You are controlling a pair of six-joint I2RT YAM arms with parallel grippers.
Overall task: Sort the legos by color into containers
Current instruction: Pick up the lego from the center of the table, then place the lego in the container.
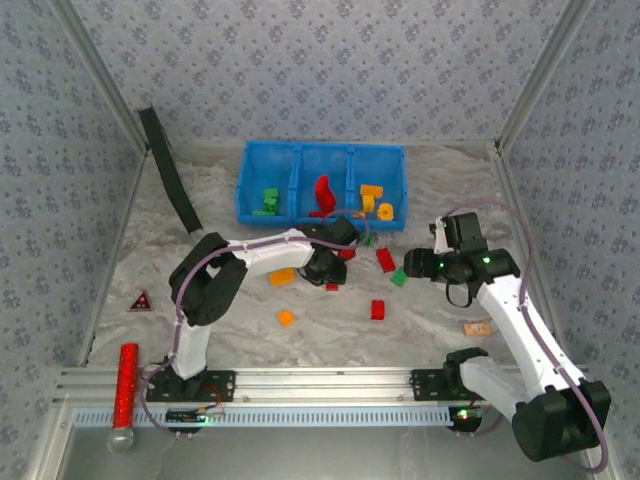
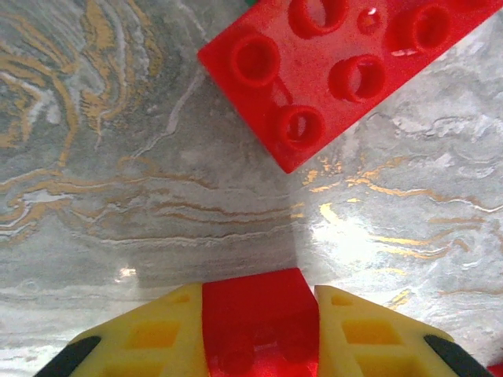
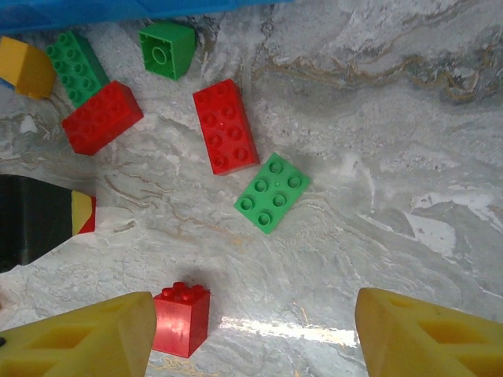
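I should lift the small red lego outward over the tray's near side with my left gripper and let it go, because the tray's middle section [image 1: 318, 187] already holds red and is outward of my left gripper.
The blue tray [image 1: 246, 178] stands at the back, with green legos [image 1: 268, 202] in its left compartment, red ones in the middle and orange-yellow ones [image 1: 375, 200] on the right. My left gripper [image 2: 260, 302] is shut on a small red lego [image 2: 259, 334] low over the table, just in front of the tray [image 1: 333, 270]. A larger red lego [image 2: 338, 71] lies ahead of it. My right gripper [image 3: 255, 322] hangs open above loose bricks: a small red cube [image 3: 181, 318], a green plate [image 3: 273, 192] and a red brick [image 3: 225, 126].
More loose legos lie mid-table: orange ones [image 1: 283, 277] [image 1: 286, 318], red [image 1: 378, 309], green [image 1: 399, 277]. A red glittery cylinder [image 1: 127, 372] and a dark triangle [image 1: 142, 301] sit at the left. A black strip [image 1: 170, 170] leans at the back left, and a tan scrap [image 1: 478, 328] lies at the right.
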